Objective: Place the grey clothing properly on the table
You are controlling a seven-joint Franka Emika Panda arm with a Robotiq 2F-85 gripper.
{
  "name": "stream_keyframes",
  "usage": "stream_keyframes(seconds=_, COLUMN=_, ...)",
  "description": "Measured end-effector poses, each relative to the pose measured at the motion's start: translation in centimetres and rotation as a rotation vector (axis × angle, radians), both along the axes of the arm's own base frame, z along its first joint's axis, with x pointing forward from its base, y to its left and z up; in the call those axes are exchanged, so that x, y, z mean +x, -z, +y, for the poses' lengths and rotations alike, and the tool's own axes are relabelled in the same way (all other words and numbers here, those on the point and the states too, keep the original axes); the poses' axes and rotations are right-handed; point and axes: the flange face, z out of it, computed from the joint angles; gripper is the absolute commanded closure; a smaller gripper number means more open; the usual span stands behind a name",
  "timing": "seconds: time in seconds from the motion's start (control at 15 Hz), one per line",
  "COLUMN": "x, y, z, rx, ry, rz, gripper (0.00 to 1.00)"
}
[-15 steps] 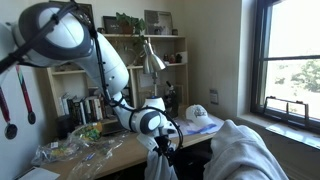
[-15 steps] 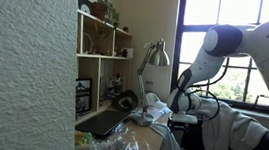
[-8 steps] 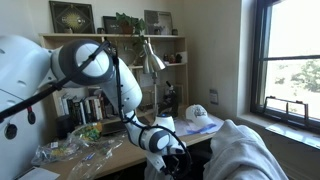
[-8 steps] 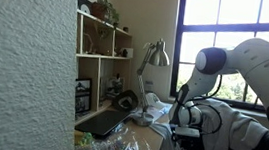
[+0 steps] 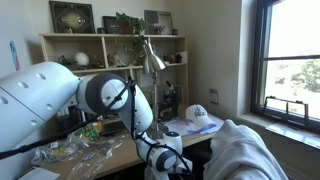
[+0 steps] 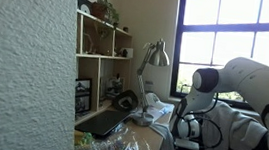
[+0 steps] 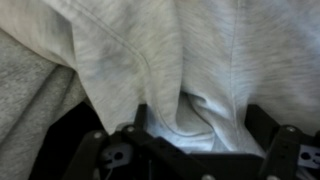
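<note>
My gripper moves down next onto the bunched fold of the grey clothing (image 7: 196,116) and closes, since that fold lies just below it, between the wide-open fingers.
The grey clothing (image 5: 245,150) is a light grey garment heaped at the table's end; it also shows in an exterior view (image 6: 241,132). My gripper (image 5: 166,166) is low beside the heap and is partly hidden in an exterior view (image 6: 183,142). In the wrist view the grey fabric (image 7: 170,50) fills the frame. A bunched fold lies between the two black fingers of the gripper (image 7: 197,125). The fingers stand wide apart on either side of the fold. The wooden table (image 5: 112,158) lies behind the arm.
Crumpled plastic bags (image 5: 75,150) lie on the table, and they show in an exterior view (image 6: 117,149). A desk lamp (image 5: 152,58), a white cap (image 5: 198,113) and a bookshelf (image 5: 70,75) stand behind. A dark laptop (image 6: 104,122) lies on the table. A window (image 5: 295,60) is at the side.
The arm has folded downward and the gripper has dropped lower onto the grey clothing. The garment heap has not visibly shifted.
</note>
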Motion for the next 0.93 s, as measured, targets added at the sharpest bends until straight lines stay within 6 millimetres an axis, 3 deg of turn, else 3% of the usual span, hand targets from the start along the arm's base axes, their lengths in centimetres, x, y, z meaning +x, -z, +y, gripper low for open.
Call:
stream_keyframes(seconds=0.07, x=0.2, y=0.8, z=-0.5, rx=0.004, ry=0.011, rz=-0.003, gripper=0.00)
stream_keyframes(seconds=0.13, x=0.4, y=1.5, z=-0.9, rx=0.008, ry=0.023, rz=-0.003, gripper=0.25)
stream_keyframes(seconds=0.27, x=0.8, y=2.6, z=-1.7, rx=0.015, ry=0.043, rz=-0.002, gripper=0.32)
stream_keyframes(seconds=0.8, x=2.5, y=2.8, z=-2.1, rx=0.033, ry=0.065, rz=-0.009, gripper=0.91)
stream_keyframes(seconds=0.93, x=2.6, y=2.7, z=-2.0, rx=0.040, ry=0.067, rz=-0.004, gripper=0.94)
